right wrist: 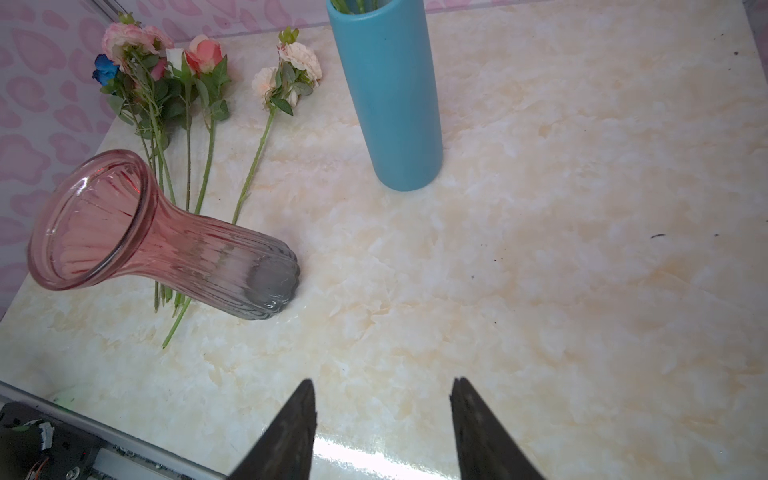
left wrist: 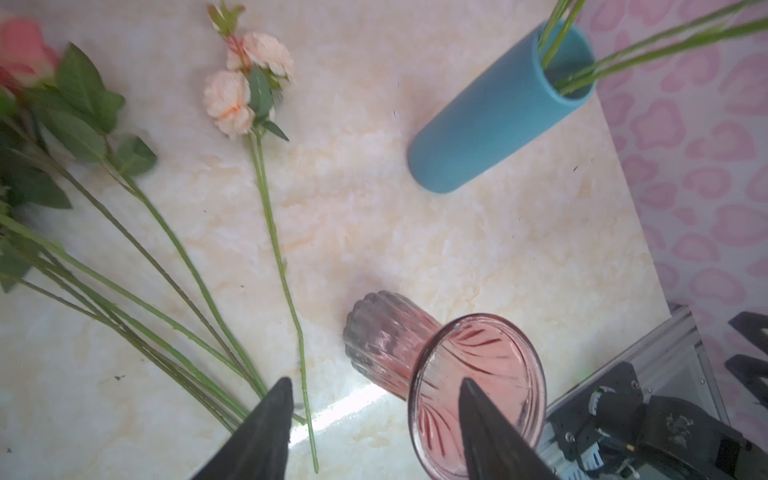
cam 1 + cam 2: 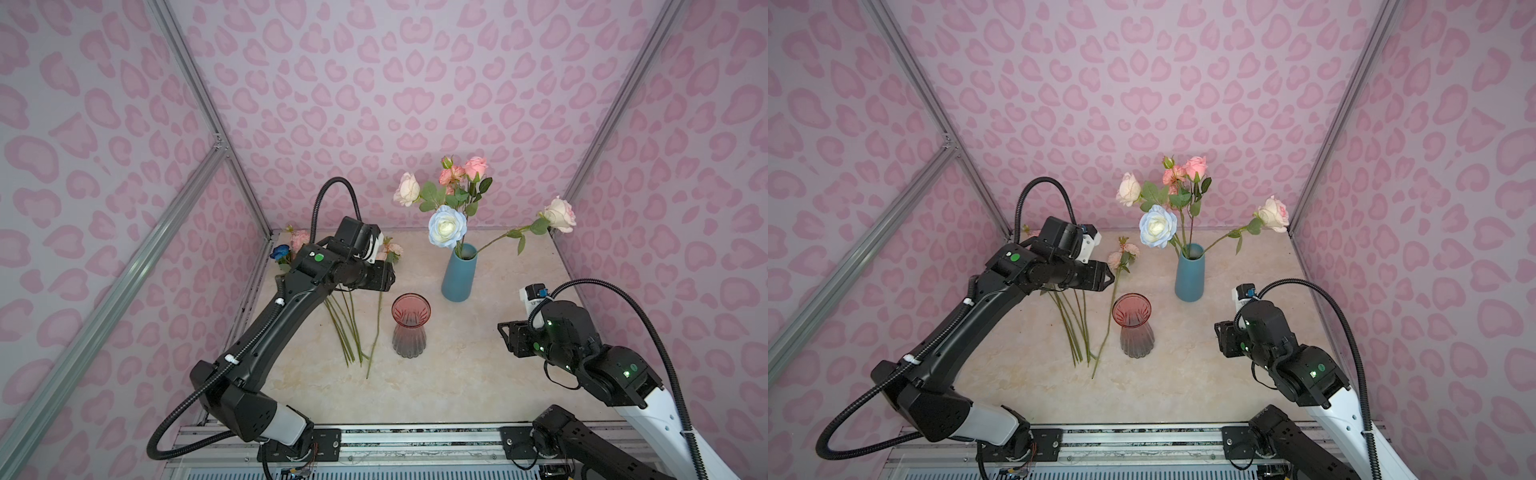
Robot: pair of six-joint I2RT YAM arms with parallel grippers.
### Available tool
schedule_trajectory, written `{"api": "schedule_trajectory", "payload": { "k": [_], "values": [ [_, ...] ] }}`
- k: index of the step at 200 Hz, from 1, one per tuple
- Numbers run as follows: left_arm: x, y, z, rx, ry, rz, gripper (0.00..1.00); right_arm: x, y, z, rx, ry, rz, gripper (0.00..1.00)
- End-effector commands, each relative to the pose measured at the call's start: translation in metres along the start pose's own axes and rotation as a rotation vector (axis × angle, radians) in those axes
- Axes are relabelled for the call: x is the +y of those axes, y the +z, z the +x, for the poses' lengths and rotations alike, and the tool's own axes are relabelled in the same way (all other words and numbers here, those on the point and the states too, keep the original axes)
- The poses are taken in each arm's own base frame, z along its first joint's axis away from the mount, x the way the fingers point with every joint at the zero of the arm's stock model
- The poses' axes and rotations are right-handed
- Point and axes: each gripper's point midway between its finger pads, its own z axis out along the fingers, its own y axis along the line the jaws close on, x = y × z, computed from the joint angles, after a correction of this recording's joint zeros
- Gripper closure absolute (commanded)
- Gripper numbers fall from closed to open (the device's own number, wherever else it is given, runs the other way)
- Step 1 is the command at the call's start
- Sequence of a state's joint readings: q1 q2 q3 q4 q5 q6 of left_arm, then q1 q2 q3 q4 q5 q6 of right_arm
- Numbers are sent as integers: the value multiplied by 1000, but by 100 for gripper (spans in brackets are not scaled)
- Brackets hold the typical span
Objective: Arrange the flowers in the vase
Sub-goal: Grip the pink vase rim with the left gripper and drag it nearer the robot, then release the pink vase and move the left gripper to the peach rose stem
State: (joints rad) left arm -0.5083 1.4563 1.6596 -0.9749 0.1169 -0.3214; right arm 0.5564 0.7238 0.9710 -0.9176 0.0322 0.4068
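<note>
The peach spray's upper stem (image 3: 1117,276) (image 2: 258,156) lies apart from the flower heap, outward of and below my left gripper, so my left gripper will reach outward, descend and close beside the spray's blooms.
Several flowers (image 3: 345,328) lie on the table at the left, stems toward the front, in a bunch (image 1: 166,83) with pink and dark blue blooms. A peach spray (image 2: 245,83) lies apart from them, beside the pink glass vase (image 3: 409,332), which stands empty. The blue vase (image 3: 458,276) behind it holds cream, pink and pale-blue-and-white roses (image 3: 446,226). My left gripper (image 2: 374,380) hovers open over the loose stems, holding nothing. My right gripper (image 1: 382,380) is open over bare table at the right.
Pink patterned walls with metal frame posts (image 3: 232,166) close in the table on three sides. A metal rail (image 3: 415,436) runs along the front edge. One cream rose (image 3: 560,214) leans far out to the right of the blue vase.
</note>
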Motion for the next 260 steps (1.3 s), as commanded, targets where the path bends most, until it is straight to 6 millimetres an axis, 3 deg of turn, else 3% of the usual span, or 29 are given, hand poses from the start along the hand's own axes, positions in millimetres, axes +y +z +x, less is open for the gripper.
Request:
{"api": "schedule_trajectory", "payload": {
  "k": [1, 24, 46, 67, 91, 141, 178, 199, 217, 260],
  "values": [
    [35, -21, -25, -155, -45, -133, 39, 1, 1, -6, -21, -11, 0, 47],
    [85, -14, -31, -225, -169, -264, 41, 9, 4, -15, -98, 31, -53, 48],
    [114, 37, -28, -146, -236, -303, 38, 16, 17, -18, -174, 98, -116, 45],
    [122, 99, -24, -27, -234, -292, 42, 13, 27, -20, -194, 126, -101, 41],
    [131, 156, -21, 53, -230, -286, 44, 11, 34, -19, -171, 123, -73, 41],
    [130, 233, -9, 190, -160, -243, 48, 11, 54, -12, -138, 169, -72, 41],
    [118, 272, 12, 275, -97, -251, 53, 10, 61, -12, -145, 186, -69, 41],
    [129, 287, 23, 309, -105, -310, 59, 10, 65, -13, -137, 185, -67, 42],
    [136, 294, 30, 323, -106, -346, 63, 10, 68, -13, -131, 187, -71, 42],
    [136, 297, 37, 326, -97, -353, 87, 11, 68, -13, -131, 186, -78, 43]
  ]
}}
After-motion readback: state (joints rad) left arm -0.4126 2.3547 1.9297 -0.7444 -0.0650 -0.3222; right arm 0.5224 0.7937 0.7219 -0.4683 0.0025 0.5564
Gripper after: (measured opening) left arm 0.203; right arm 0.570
